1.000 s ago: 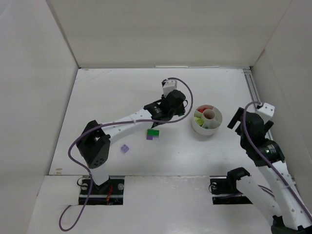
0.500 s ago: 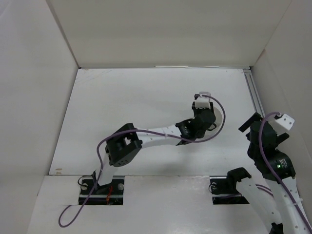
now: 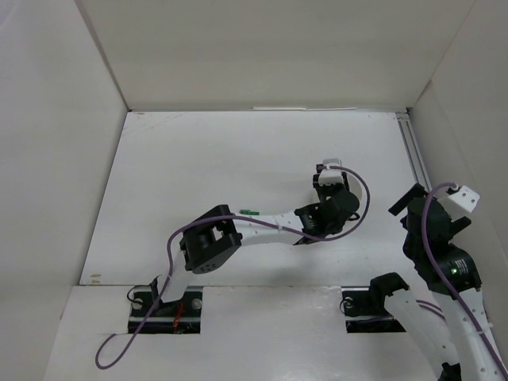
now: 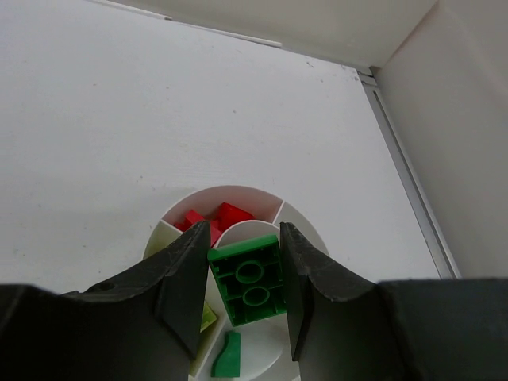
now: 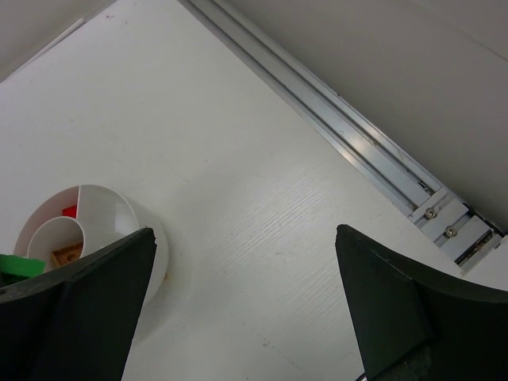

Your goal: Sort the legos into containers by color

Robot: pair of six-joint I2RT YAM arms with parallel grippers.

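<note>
My left gripper draws back next and lowers over the near left part of the dish, to let go of the dark green brick above the yellow pieces there.
My left gripper [image 4: 243, 274] is shut on a dark green brick [image 4: 249, 279], underside up, held just above the round white dish [image 4: 298, 226]. In the dish lie red bricks [image 4: 213, 218], a lime-yellow brick [image 4: 206, 319] and a small green piece [image 4: 228, 355]. In the top view the left gripper [image 3: 333, 197] covers most of the dish [image 3: 364, 190]. My right gripper [image 5: 246, 294] is open and empty, right of the dish [image 5: 95, 208]. The right wrist view also shows a red piece [image 5: 70, 211] and an orange-brown brick [image 5: 65, 254] inside the dish.
Another green brick [image 3: 250, 212] shows on the table beside the left arm's forearm. An aluminium rail [image 5: 333, 127] runs along the table's right edge. White walls enclose the table on three sides.
My left gripper has swung right from the table's middle to above the dish, carrying the green brick. My right arm has pulled back to the right.
</note>
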